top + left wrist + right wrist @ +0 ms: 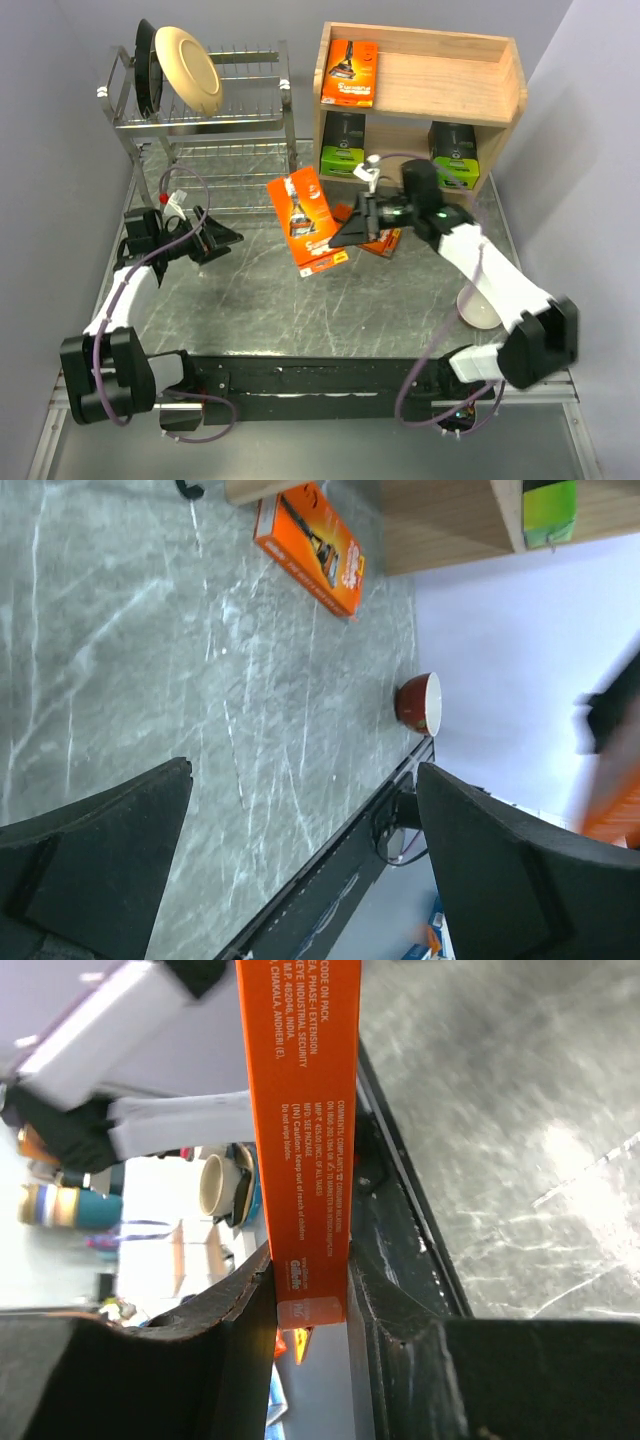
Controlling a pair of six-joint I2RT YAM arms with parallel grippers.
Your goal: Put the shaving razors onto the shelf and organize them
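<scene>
I need to raise my right gripper outward over the shelf next, then lower the orange razor pack it is holding onto the shelf's top level, because that level is bare beside its orange pack.
My right gripper is shut on an orange razor pack and holds it above the table in front of the wooden shelf; in the right wrist view its narrow side sits clamped between the fingers. Another orange pack lies on the shelf's top tier at the left. Two black packs with lime-green ends stand in the lower tier. A third orange pack lies on the table under my right arm, also in the left wrist view. My left gripper is open and empty at the left.
A chrome dish rack with a cream plate and a dark plate stands at the back left. A bowl sits at the right near my right arm, red outside in the left wrist view. Walls close in on both sides.
</scene>
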